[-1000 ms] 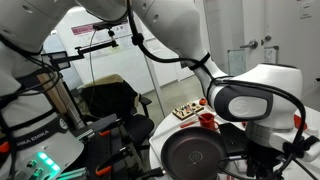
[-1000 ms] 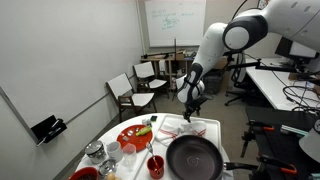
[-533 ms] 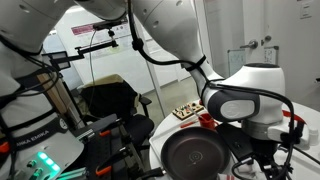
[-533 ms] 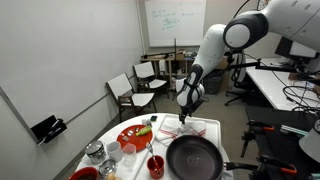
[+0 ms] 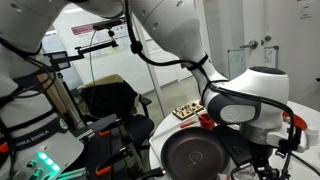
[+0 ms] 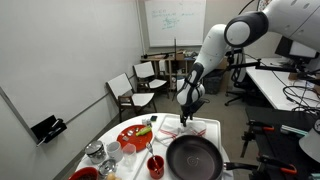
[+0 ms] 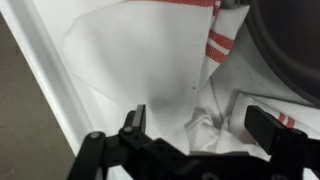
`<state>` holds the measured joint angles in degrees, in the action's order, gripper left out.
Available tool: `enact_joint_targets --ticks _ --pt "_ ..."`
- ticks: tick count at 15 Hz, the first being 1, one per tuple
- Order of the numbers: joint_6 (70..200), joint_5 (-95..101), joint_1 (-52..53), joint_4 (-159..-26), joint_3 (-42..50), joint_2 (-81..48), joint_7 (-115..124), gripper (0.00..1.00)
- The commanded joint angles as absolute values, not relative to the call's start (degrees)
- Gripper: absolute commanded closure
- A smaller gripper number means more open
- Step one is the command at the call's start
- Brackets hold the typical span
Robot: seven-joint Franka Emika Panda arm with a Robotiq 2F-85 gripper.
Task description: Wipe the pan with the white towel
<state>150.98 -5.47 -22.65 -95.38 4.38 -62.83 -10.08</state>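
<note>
My gripper lowers onto the white fold of the towel short of the red stripes next, since that cloth lies just below its open fingers.
A white towel with red stripes [image 7: 150,60] lies on the white table beside a dark round pan [image 6: 193,158], which also shows in both exterior views [image 5: 195,155] and at the wrist view's top right [image 7: 290,40]. My gripper [image 7: 200,125] is open, its two fingers straddling a bunched fold of the towel [image 7: 205,130] just above it. In an exterior view the gripper [image 6: 186,117] hangs right over the towel [image 6: 190,129] at the table's far edge.
A red plate with food [image 6: 135,135], a red cup [image 6: 155,165], glass jars [image 6: 95,153] and white cups stand on the round table. A dish of food [image 5: 185,111] sits behind the pan. Chairs [image 6: 125,92] and desks stand beyond the table edge.
The gripper has come down slightly toward the towel; the pan and towel have not moved.
</note>
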Motion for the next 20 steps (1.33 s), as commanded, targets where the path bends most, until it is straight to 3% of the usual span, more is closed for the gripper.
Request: enact_joint_targets --ticks 1,9,20 --pt "146.42 -5.89 -23.19 -95.42 4.57 -62.45 -8.94 0.0" --pt "145.82 -6.12 -21.75 -94.27 4.78 -63.6 -6.86 0.0" --pt "142.65 -5.31 -17.8 -86.9 11.75 -72.45 5.19 0.0"
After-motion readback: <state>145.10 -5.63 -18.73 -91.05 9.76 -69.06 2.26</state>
